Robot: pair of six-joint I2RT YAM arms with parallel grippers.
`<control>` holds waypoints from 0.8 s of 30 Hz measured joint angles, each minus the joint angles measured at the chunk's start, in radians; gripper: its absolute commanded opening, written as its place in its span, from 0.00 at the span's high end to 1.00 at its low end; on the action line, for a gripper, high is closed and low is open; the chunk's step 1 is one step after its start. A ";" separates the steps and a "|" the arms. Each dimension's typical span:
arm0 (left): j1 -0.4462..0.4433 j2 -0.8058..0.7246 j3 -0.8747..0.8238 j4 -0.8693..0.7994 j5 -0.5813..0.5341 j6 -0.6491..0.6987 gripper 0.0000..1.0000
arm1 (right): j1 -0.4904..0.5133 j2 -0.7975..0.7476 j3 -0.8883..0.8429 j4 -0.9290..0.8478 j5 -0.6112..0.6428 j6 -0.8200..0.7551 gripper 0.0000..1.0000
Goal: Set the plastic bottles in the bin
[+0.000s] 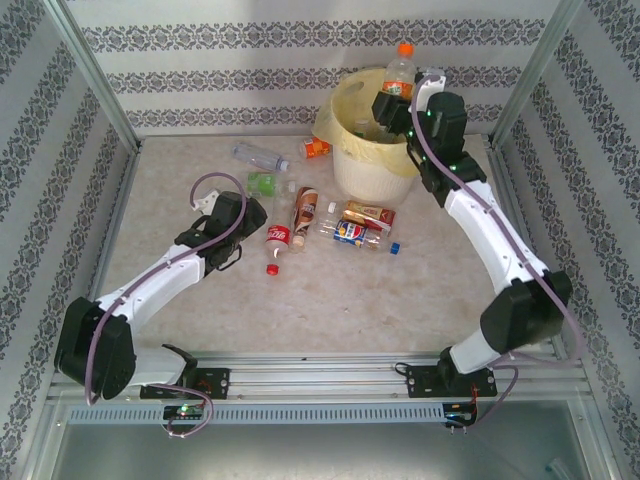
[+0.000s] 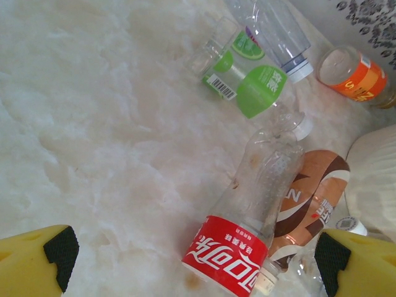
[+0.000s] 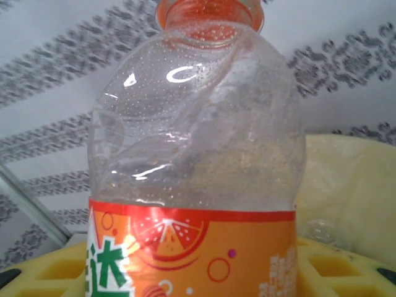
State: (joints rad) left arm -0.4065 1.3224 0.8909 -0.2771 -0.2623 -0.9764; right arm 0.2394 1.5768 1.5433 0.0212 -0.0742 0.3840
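Observation:
Next, my right gripper moves a little outward over the bin's opening (image 1: pixel 364 106) (image 3: pixel 337 207) and releases the upright orange-labelled bottle, since the yellow liner gapes open beyond it.
The bin (image 1: pixel 352 165), a white bucket with a pale yellow liner, stands at the back of the table. My right gripper (image 1: pixel 390 107) is above its rim, shut on an upright, dented orange-labelled bottle (image 1: pixel 398 75) (image 3: pixel 198 185) with an orange cap. The liner (image 3: pixel 352 192) shows behind that bottle. Several plastic bottles lie left of the bin. My left gripper (image 1: pixel 245 225) (image 2: pixel 195 266) is open just left of a red-labelled cola bottle (image 1: pixel 277 238) (image 2: pixel 247 216). A brown-labelled bottle (image 2: pixel 312 198) lies against the cola bottle. A green-labelled bottle (image 2: pixel 247 77) lies farther off.
A clear bottle (image 1: pixel 255 155) and an orange-labelled one (image 1: pixel 315 148) lie near the back wall. Red-and-yellow (image 1: pixel 368 215) and blue-labelled (image 1: pixel 350 232) bottles lie in front of the bin. Red (image 1: pixel 271 268) and blue (image 1: pixel 396 248) caps sit on the cola and blue-labelled bottles on the marbled table. Patterned walls enclose three sides.

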 measured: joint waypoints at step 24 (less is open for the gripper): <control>0.068 0.008 -0.012 0.007 0.041 0.000 0.01 | -0.045 0.475 0.608 -0.328 -0.028 0.193 0.15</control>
State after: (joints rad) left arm -0.3382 1.3308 0.8787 -0.2703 -0.2211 -0.9764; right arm 0.1947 2.0514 2.1513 -0.3073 -0.1024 0.5770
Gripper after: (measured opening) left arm 0.994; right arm 0.841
